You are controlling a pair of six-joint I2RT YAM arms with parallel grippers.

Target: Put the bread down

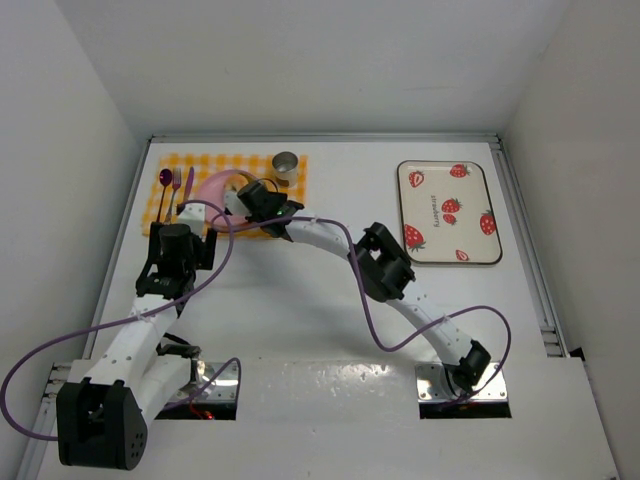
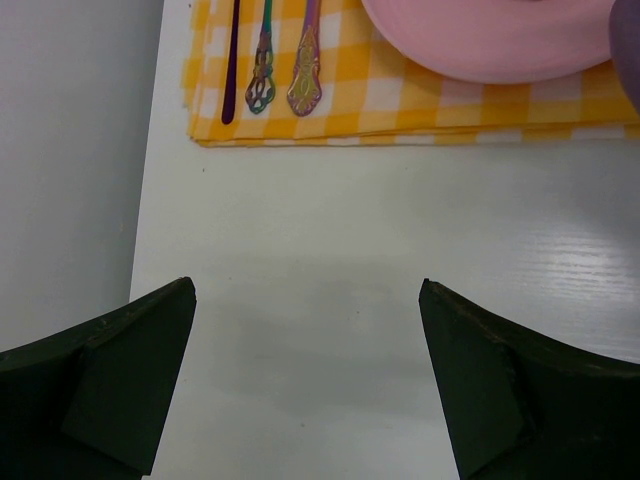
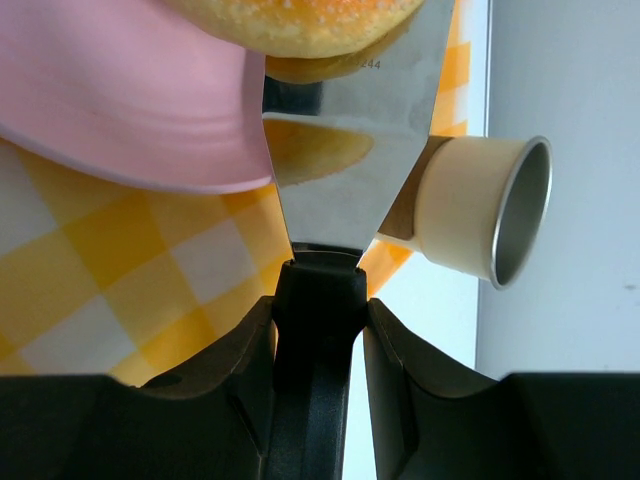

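Note:
My right gripper will slide the bread off, swing to the right in the top view to the clear tabletop by the tray, go down and release the spatula.
The bread (image 3: 300,25), a golden-brown bun, lies on the shiny metal blade of a spatula (image 3: 350,170) at the rim of the pink plate (image 3: 120,110); only its lower edge shows. My right gripper (image 3: 315,320) is shut on the spatula's black handle (image 3: 315,370). In the top view the right gripper (image 1: 262,200) is over the plate (image 1: 215,188) and covers the bread. My left gripper (image 2: 305,300) is open and empty over bare table just in front of the placemat (image 2: 400,100); it also shows in the top view (image 1: 178,245).
A metal-rimmed cream cup (image 3: 485,215) stands right of the spatula on the yellow checked placemat (image 1: 200,165). Purple cutlery (image 2: 265,60) lies on the mat's left side. A strawberry-print tray (image 1: 448,212) sits at the far right. White walls enclose the table.

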